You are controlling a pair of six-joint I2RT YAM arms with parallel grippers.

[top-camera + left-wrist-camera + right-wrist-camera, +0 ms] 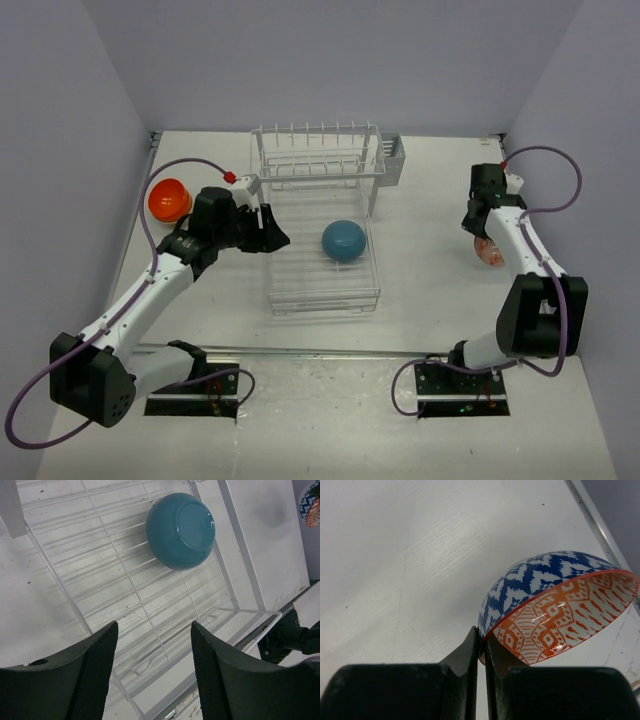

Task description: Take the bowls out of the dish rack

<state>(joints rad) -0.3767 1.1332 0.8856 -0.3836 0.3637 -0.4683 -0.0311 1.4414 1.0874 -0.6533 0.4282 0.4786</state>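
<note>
The tilted blue-and-white patterned bowl [489, 251] should go onto the clear table by the wall, so my right gripper should first go down toward that open spot and then let go of the bowl's rim.
A plain teal bowl [343, 240] [181, 530] lies upside down on the flat tray of the white wire dish rack [322, 305] [65, 587]. My left gripper [275, 235] [154, 625] hovers open over the tray's left part, short of that bowl, with nothing between its fingers. At the right, my right gripper [485, 235] [483, 635] is shut on the rim of a blue-and-white patterned bowl [555, 605] [489, 251], held tilted above the table. A glossy orange bowl [169, 199] sits on the table left of the rack.
The rack's upright tines [315, 140] and a small grey cutlery caddy [392, 160] stand at the back. Grey walls close in the table on the left, back and right. Both arm bases sit at the near edge.
</note>
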